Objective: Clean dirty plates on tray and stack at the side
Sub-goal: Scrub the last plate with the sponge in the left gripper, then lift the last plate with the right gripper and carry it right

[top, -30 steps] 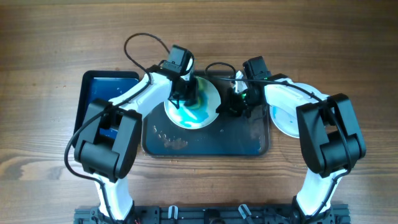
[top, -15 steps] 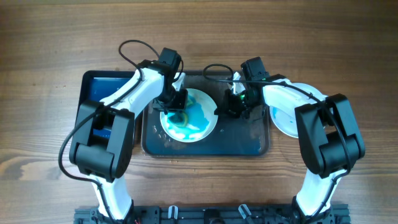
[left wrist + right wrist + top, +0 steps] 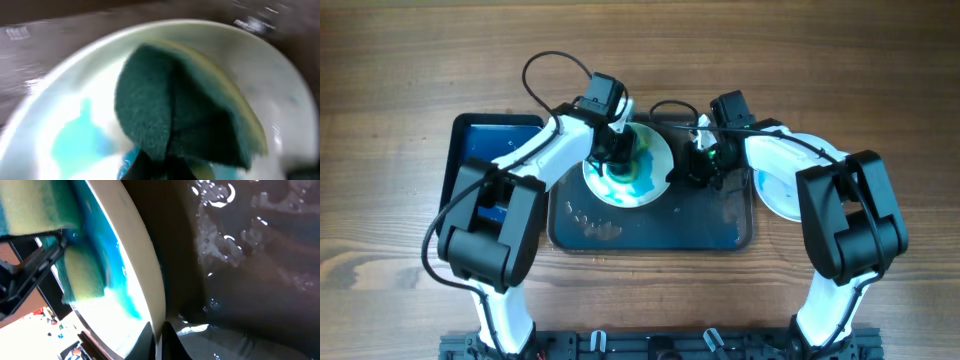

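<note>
My right gripper moves up, to the right in the overhead view, then down onto the clean white plate (image 3: 780, 191) next and releases the smeared plate's rim, since the stack starts there.
A white plate (image 3: 638, 172) smeared with blue-green stuff stands tilted on the dark tray (image 3: 710, 225). My left gripper (image 3: 620, 152) is shut on a green and yellow sponge (image 3: 175, 105) and presses it on the plate's upper part (image 3: 60, 115). My right gripper (image 3: 692, 168) is shut on the plate's right rim (image 3: 147, 270), one finger on each side of it. The sponge also shows in the right wrist view (image 3: 35, 215).
A clean white plate (image 3: 782, 190) lies right of the tray under my right arm. A blue bin (image 3: 480, 150) stands left of the tray. Crumbs or foam (image 3: 592, 222) lie on the tray's front left. Water drops (image 3: 225, 245) wet the tray.
My left gripper swept the sponge to the plate's left and front, then back to its upper middle. The right gripper has held the rim in place.
</note>
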`<state>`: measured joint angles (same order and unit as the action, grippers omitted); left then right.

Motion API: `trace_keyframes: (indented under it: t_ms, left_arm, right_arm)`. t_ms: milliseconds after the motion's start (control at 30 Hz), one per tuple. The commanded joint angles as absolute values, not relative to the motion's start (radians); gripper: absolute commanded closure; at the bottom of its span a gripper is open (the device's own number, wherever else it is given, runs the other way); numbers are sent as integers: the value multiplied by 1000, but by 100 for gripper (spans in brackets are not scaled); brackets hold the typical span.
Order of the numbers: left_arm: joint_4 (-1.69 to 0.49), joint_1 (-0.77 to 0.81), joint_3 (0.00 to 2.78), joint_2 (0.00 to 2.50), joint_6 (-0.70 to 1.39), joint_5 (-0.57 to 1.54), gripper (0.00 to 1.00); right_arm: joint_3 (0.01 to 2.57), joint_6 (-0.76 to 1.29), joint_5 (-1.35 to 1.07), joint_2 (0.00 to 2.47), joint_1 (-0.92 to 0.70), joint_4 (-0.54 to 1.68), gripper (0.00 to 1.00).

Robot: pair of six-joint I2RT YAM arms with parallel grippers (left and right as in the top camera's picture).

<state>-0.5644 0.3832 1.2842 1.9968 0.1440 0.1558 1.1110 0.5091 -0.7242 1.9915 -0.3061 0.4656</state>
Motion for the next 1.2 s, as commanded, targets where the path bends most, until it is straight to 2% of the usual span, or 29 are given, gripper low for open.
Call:
trace_keyframes:
  t_ms: [0, 300, 467, 700, 933, 1167]
  left_arm:
    - [-619, 362, 1277, 2016, 336, -345, 96]
    - [-900, 362, 1437, 2014, 353, -355, 96]
    - [-1047, 361, 1608, 2014, 345, -178, 96]
    - [-1108, 361, 1639, 2012, 345, -161, 96]
    - [-1096, 361, 1639, 2011, 345, -122, 96]
    - [-1075, 362, 1639, 2011, 345, 2, 96]
  right_arm:
    - [1096, 497, -687, 2006, -310, 476, 96]
    - [1097, 528, -635, 2005, -317, 481, 96]
    - [1100, 580, -506, 1956, -353, 504, 96]
    - [1100, 570, -198, 1750, -390, 651, 96]
    - [1100, 474, 167, 1521, -406, 825, 96]
    - [1100, 473, 604, 1309, -581, 859, 96]
